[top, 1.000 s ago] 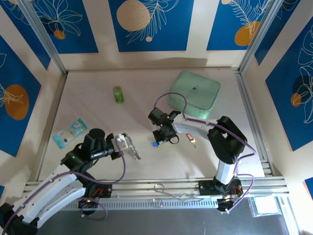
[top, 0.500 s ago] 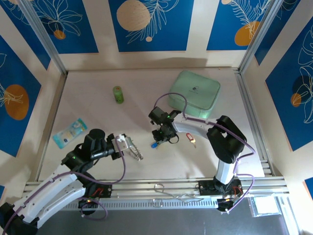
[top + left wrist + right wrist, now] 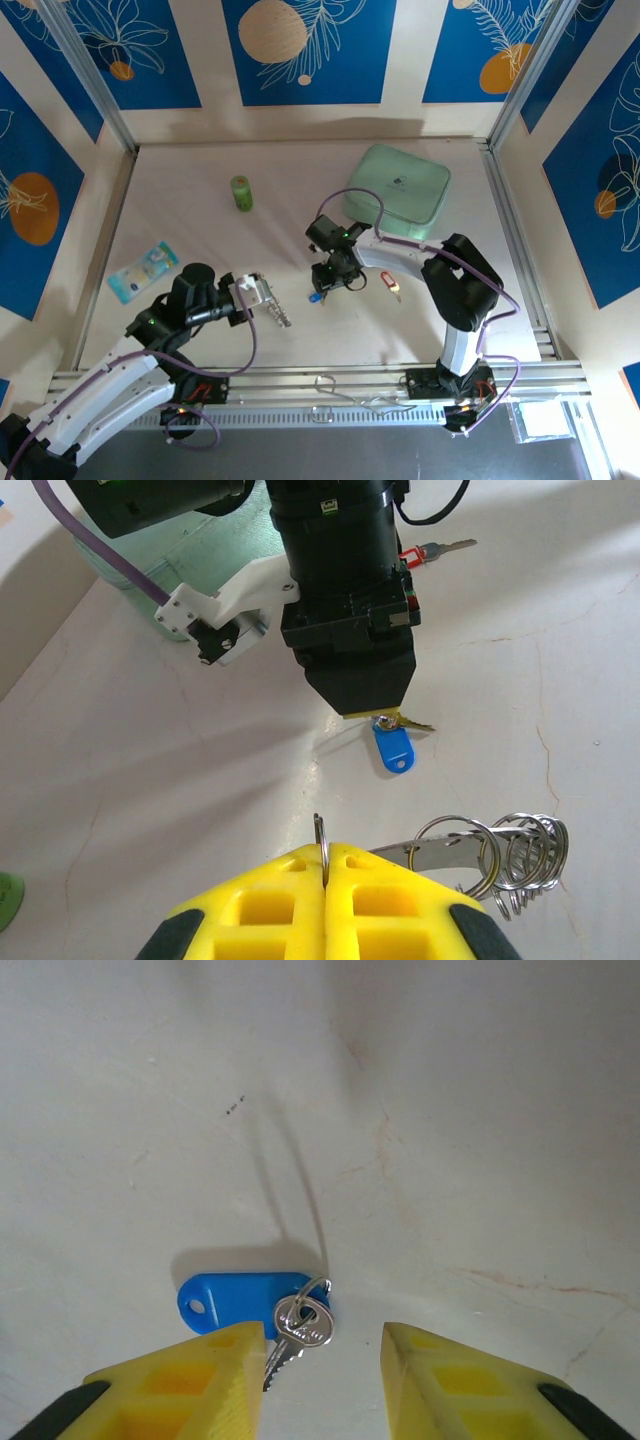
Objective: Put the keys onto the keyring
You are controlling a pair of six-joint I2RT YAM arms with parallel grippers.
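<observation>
I need to lower my right gripper next onto the key's round head (image 3: 304, 1321) beside the blue tag, between my open fingers, and close it.
The blue-tagged key (image 3: 250, 1301) lies flat on the table between the fingertips of my right gripper (image 3: 322, 1360), which is open just above it and grips nothing. From above, that gripper (image 3: 323, 288) hovers over the blue key (image 3: 315, 297). The red-tagged key (image 3: 389, 284) lies to its right, also on the table. My left gripper (image 3: 325, 855) is shut on a thin ring of the keyring (image 3: 515, 850), whose cluster of silvery rings hangs to the right of the fingers. From above, the left gripper (image 3: 258, 297) holds the keyring (image 3: 278, 316) a short way left of the blue key.
A pale green box (image 3: 398, 193) sits at the back right, close behind the right arm. A small green cylinder (image 3: 240, 192) stands at the back, left of centre. A blue packet (image 3: 143, 270) lies at the left edge.
The right gripper's jaws have opened and let go of the blue-tagged key, which now rests on the table. The left gripper with the keyring has barely shifted.
</observation>
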